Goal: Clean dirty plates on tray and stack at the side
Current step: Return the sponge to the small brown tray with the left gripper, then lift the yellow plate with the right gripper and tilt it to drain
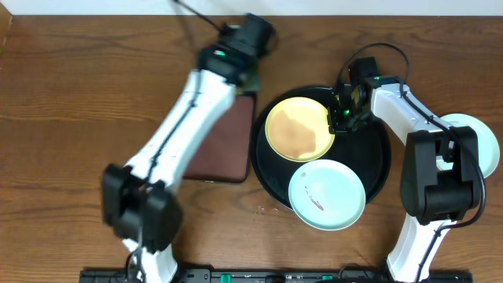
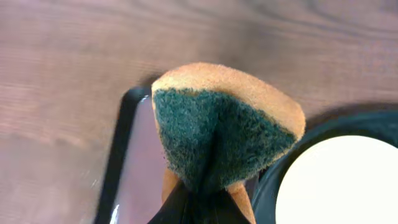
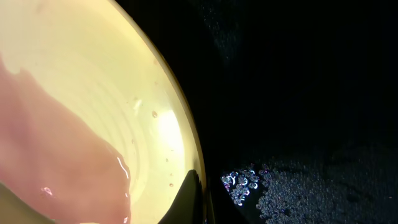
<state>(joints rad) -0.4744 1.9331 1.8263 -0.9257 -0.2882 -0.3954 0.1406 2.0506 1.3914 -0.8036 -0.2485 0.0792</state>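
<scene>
My left gripper will next move back and down over the small brown tray (image 2: 140, 168) to let go of the sponge (image 2: 217, 124) there. The tray is bare, below my gripper and nearer my base.
The yellow plate (image 1: 299, 130) lies on the black tray (image 1: 377, 153), with a wet red-brown film over much of it (image 3: 62, 162). My right gripper (image 1: 339, 118) is shut on its right rim (image 3: 198, 199). A mint-blue plate (image 1: 326, 194) with a thin red smear sits at the tray's front edge. A second mint-blue plate (image 1: 479, 141) lies on the table to the right, partly under my right arm. My left gripper (image 1: 247, 75) is shut on a folded orange and green sponge (image 2: 217, 124), held above the table just left of the tray rim (image 2: 273, 186).
A small brown rectangular tray (image 1: 224, 145) with a black rim lies left of the black tray, partly under my left arm (image 2: 140, 168). Water droplets glisten on the black tray (image 3: 242, 183). The table is dark wood.
</scene>
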